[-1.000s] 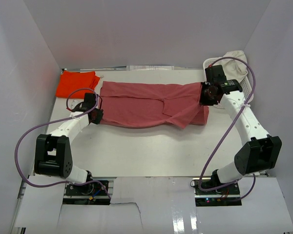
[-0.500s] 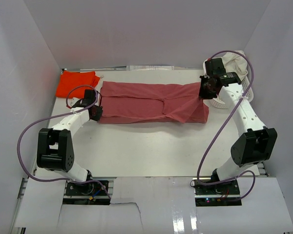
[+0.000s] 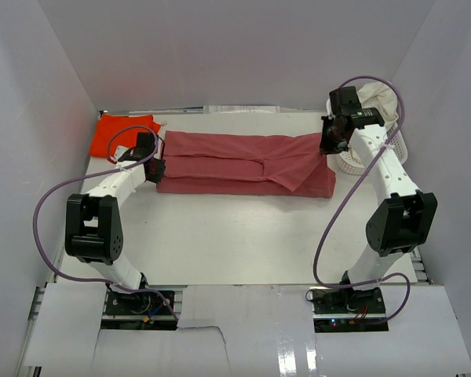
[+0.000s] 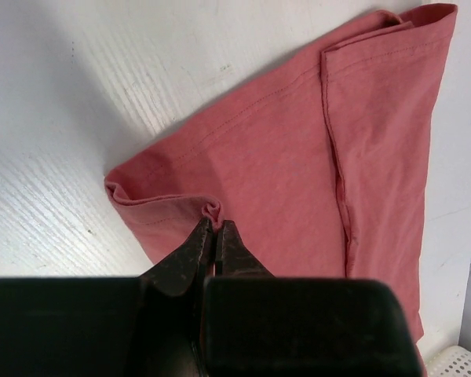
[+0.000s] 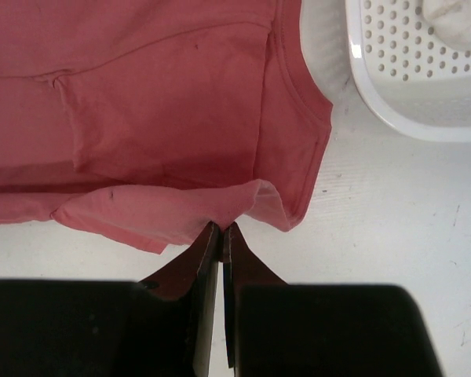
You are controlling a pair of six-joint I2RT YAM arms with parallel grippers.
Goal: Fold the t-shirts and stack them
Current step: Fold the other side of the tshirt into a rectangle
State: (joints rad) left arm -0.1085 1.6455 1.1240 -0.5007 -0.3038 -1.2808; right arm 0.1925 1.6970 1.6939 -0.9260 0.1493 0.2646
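Observation:
The left gripper carries the pinched edge slightly outward onto the strip (image 3: pixel 177 166) (image 4: pixel 268 174) beside the far layer next and releases it, as uncovered cloth shows beyond that edge.
The large dusty rose-red t-shirt (image 3: pixel 243 163) lies folded lengthwise across the far middle of the table. My left gripper (image 3: pixel 157 166) is shut on its left edge; in the left wrist view the gripper (image 4: pixel 213 228) pinches a small pucker of the cloth (image 4: pixel 298 173). My right gripper (image 3: pixel 326 146) is shut on its right end; in the right wrist view the gripper (image 5: pixel 221 229) holds a lifted fold of the shirt (image 5: pixel 141 118). The bright orange-red t-shirt (image 3: pixel 122 133) lies folded at the far left. The cream-white t-shirt (image 3: pixel 377 98) sits in the basket.
A white plastic lattice basket (image 3: pixel 369 157) stands at the far right beside the right arm; its rim also shows in the right wrist view (image 5: pixel 408 118). White walls close in the table on three sides. Papers lie along the back edge (image 3: pixel 243 110).
Both grippers have moved away from me, carrying the near edge of the rose-red shirt up over itself; the shirt now forms a narrower band.

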